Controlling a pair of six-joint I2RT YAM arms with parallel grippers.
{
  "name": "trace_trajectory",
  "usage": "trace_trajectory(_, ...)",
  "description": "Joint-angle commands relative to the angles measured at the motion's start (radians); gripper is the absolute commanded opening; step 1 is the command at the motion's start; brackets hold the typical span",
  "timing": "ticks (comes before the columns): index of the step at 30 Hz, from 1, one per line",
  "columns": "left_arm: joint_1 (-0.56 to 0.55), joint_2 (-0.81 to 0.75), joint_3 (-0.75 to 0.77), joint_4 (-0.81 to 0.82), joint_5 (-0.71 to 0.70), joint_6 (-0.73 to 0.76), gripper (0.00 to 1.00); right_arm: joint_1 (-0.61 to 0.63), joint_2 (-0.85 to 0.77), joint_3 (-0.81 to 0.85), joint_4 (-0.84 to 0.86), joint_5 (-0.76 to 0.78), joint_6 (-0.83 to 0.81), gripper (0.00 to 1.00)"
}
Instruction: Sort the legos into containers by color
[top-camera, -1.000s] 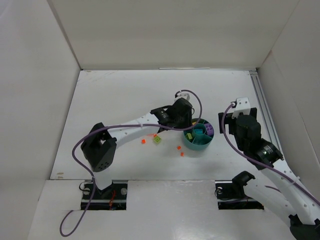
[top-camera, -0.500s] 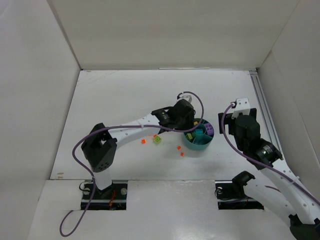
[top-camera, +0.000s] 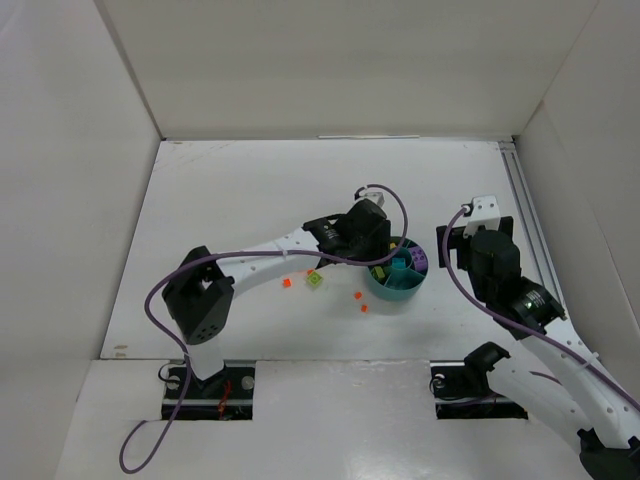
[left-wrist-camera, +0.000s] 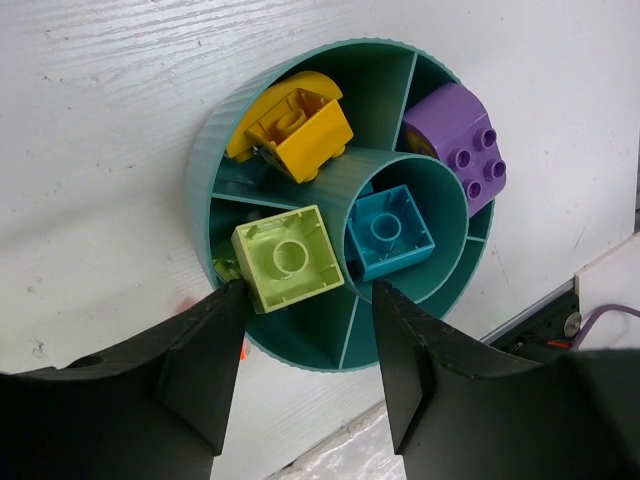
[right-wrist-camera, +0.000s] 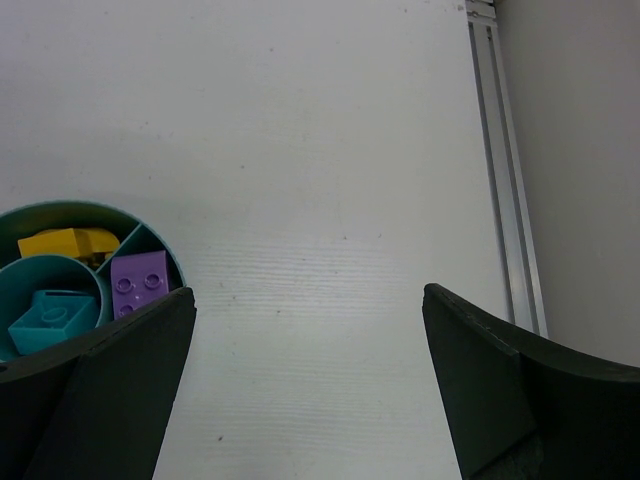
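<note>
Next, my right gripper moves to the left in the top view, past the dish (top-camera: 400, 278) and down onto the loose lime green brick (top-camera: 314, 279), as it lies unsorted.
The round teal dish (top-camera: 400, 278) sits right of centre. In the left wrist view the dish (left-wrist-camera: 215, 150) holds a yellow brick (left-wrist-camera: 298, 122), a purple brick (left-wrist-camera: 460, 140), a teal brick (left-wrist-camera: 390, 232) in the centre cup and a lime green brick (left-wrist-camera: 288, 258) in a wedge. My left gripper (left-wrist-camera: 305, 345) is open and empty just above the dish's near rim; in the top view the left gripper (top-camera: 375, 252) is at its left edge. My right gripper (right-wrist-camera: 310, 340) is open and empty over bare table right of the dish (right-wrist-camera: 60, 215).
Loose on the table left of the dish lie a lime green brick (top-camera: 315, 281) and orange bits (top-camera: 286, 284), (top-camera: 357, 295), (top-camera: 364, 308). A metal rail (right-wrist-camera: 505, 170) runs along the right edge. White walls enclose the table.
My left gripper has shifted slightly to the right, over the dish's left edge. The right arm has not moved.
</note>
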Motion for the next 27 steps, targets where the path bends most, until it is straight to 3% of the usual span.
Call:
trace_trajectory(1, -0.006, -0.078, -0.014, 0.014, 0.003, 0.009, 0.49, -0.007, -0.004, -0.006, 0.014, 0.01, 0.012, 1.0)
trace_trajectory(6, -0.006, -0.131, -0.024, -0.006, -0.008, 0.009, 0.5, -0.007, -0.004, -0.006, 0.014, -0.001, 0.003, 1.0)
trace_trajectory(8, -0.006, -0.168, -0.046, -0.015, -0.023, 0.009, 0.57, -0.007, -0.004, -0.006, 0.024, -0.011, -0.006, 1.0)
trace_trajectory(13, -0.006, -0.237, -0.064, -0.084, -0.117, -0.002, 0.61, -0.007, -0.004, -0.006, 0.092, -0.167, -0.121, 1.0)
trace_trajectory(18, 0.022, -0.35, -0.147, -0.179, -0.264, -0.063, 0.93, 0.023, 0.077, -0.006, 0.181, -0.393, -0.273, 1.0)
trace_trajectory(19, 0.04, -0.389, -0.165, -0.223, -0.293, -0.101, 1.0, 0.069, 0.105, 0.009, 0.182, -0.431, -0.284, 1.0)
trace_trajectory(20, 0.055, -0.389, -0.185, -0.242, -0.311, -0.124, 1.0, 0.069, 0.134, 0.009, 0.182, -0.432, -0.284, 1.0)
trace_trajectory(24, 0.134, -0.563, -0.306, -0.305, -0.37, -0.221, 1.0, 0.308, 0.275, 0.051, 0.218, -0.353, -0.298, 1.0)
trace_trajectory(27, 0.212, -0.668, -0.406, -0.316, -0.382, -0.253, 1.0, 0.393, 0.395, 0.089, 0.273, -0.375, -0.311, 0.98)
